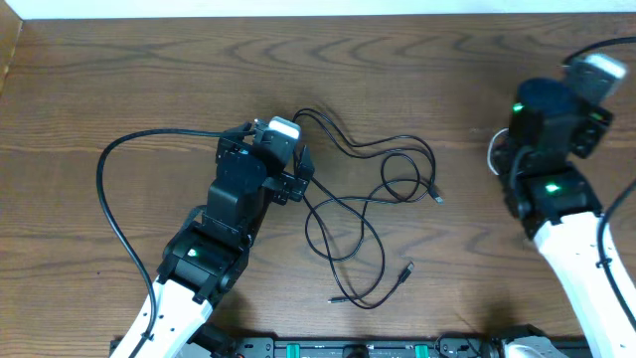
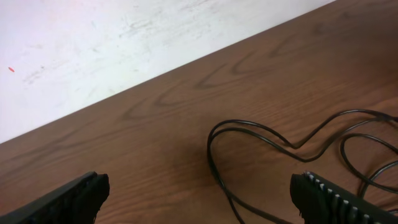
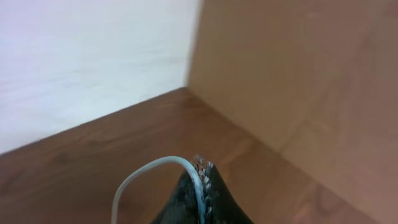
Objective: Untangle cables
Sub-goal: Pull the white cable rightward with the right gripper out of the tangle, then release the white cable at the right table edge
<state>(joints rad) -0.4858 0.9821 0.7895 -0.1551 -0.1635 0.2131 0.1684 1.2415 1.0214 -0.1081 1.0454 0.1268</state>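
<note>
The white cable is clear of the black loops, so my right gripper needs to carry it to the right in the overhead view, toward the wooden side panel.
A long black cable (image 1: 370, 199) lies in loose crossing loops at the table's middle, with small plug ends (image 1: 437, 198) spread to the right and front. My left gripper (image 2: 208, 200) stands open just left of the loops. In the left wrist view a strand of the black cable (image 2: 249, 129) runs between the wide-apart fingers (image 2: 333, 200) without touching them. My right gripper (image 3: 203, 169) is shut on a thin white cable (image 3: 152, 167), which arches out leftward from the closed tips. In the overhead view a bit of white cable (image 1: 494, 149) shows beside the right arm (image 1: 552, 114).
A thick black robot cable (image 1: 109, 199) curves across the table left of the left arm. The table's back edge meets a white wall (image 2: 124, 43). A light wooden side panel (image 3: 298, 74) stands at the far right corner.
</note>
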